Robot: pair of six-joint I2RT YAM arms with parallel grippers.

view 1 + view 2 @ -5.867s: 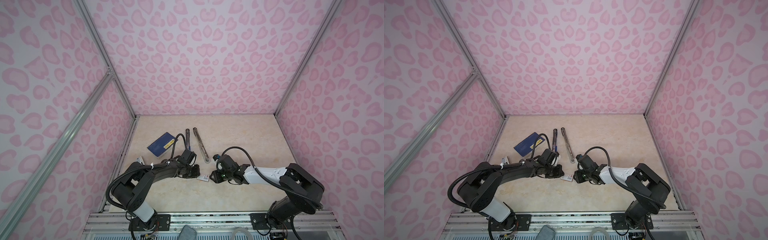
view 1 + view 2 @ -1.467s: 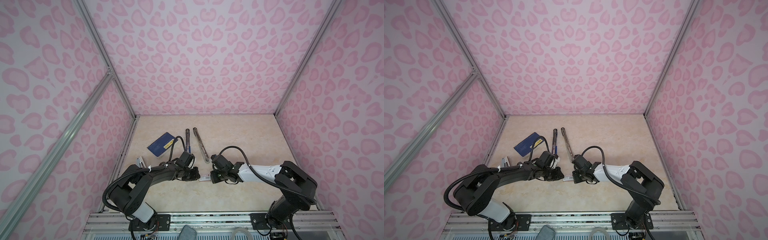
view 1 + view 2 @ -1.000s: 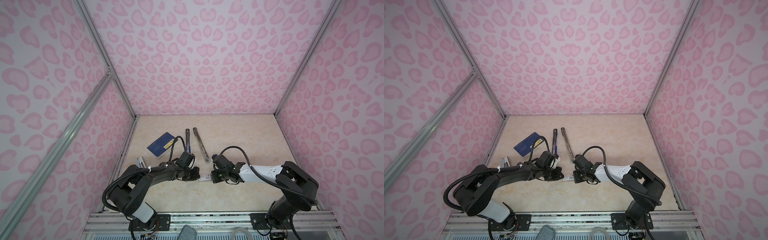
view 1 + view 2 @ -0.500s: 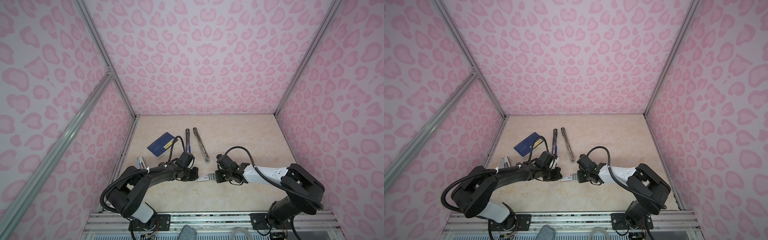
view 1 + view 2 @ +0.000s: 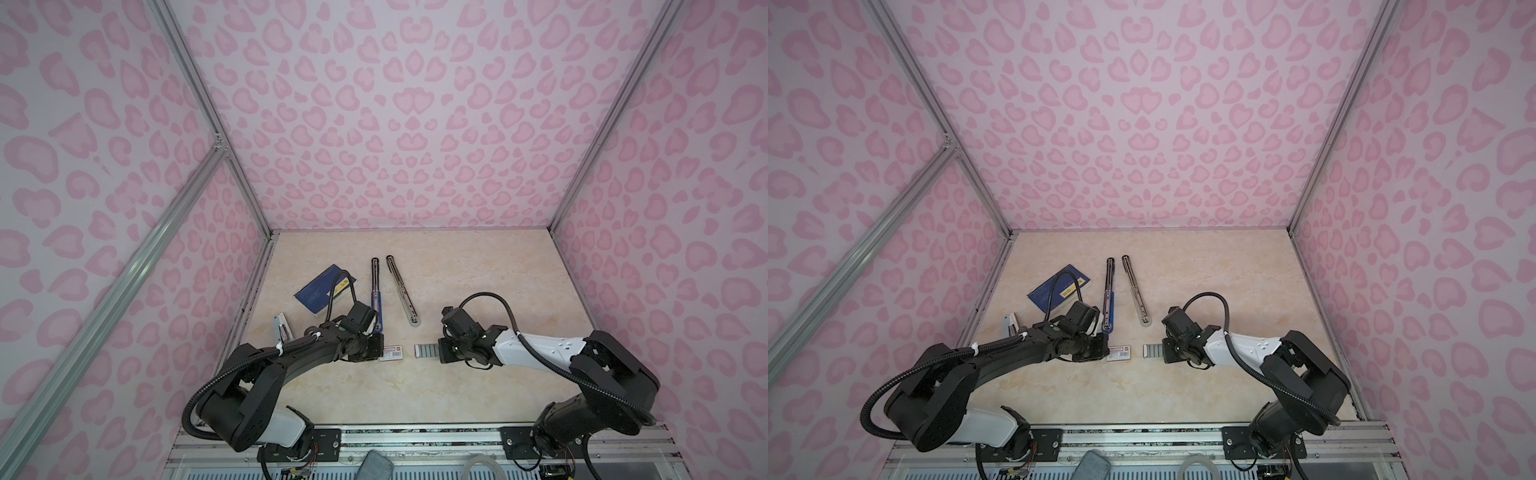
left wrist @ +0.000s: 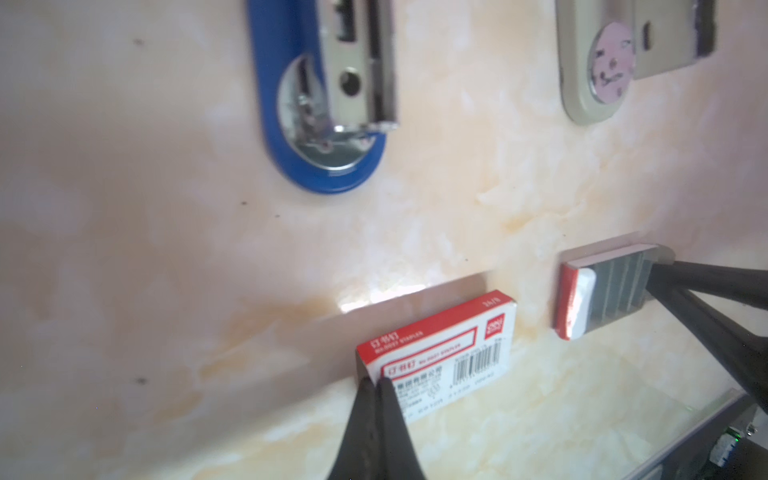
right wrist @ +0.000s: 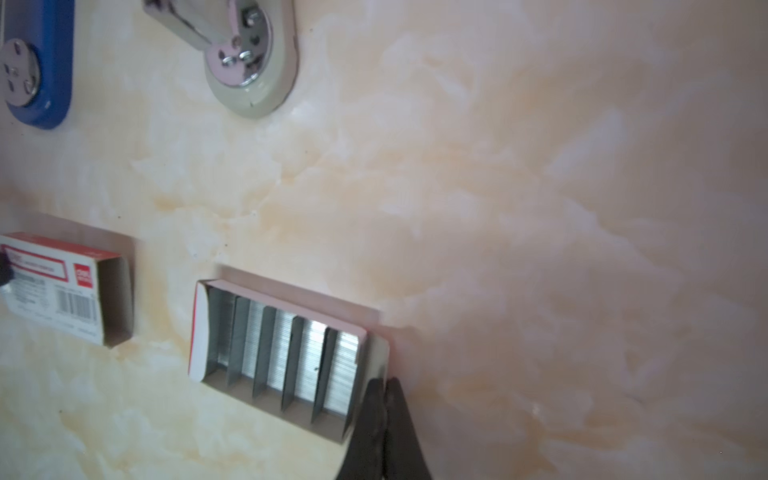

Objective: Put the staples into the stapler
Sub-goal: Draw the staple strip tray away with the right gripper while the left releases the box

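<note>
The left gripper next draws the emptied sleeve to bare tabletop beside it, away from the tray (image 5: 427,350), clear of the blue stapler's end, and releases it.
The staples (image 7: 282,353) are silvery-grey strips in a small white tray (image 5: 427,350) (image 5: 1153,350), which lies fully out of its sleeve. My right gripper (image 7: 384,380) (image 5: 439,351) is shut on the tray's end wall. The white sleeve (image 6: 449,353) (image 5: 392,352) with red label and barcode lies a short gap to the left, its open mouth facing the tray. My left gripper (image 6: 376,384) (image 5: 380,351) is shut on the sleeve's far end. The blue stapler (image 5: 376,291) (image 6: 324,104) lies opened flat just behind the sleeve.
A grey stapler (image 5: 402,289) (image 7: 249,54) lies beside the blue one. A dark blue booklet (image 5: 326,286) sits further left, and a small silvery object (image 5: 282,330) lies by the left wall. Pink patterned walls enclose the table on three sides.
My right gripper has drawn back to the right, pulling the tray out of the sleeve, and a gap now separates them. The left gripper has drawn the sleeve away to the left.
</note>
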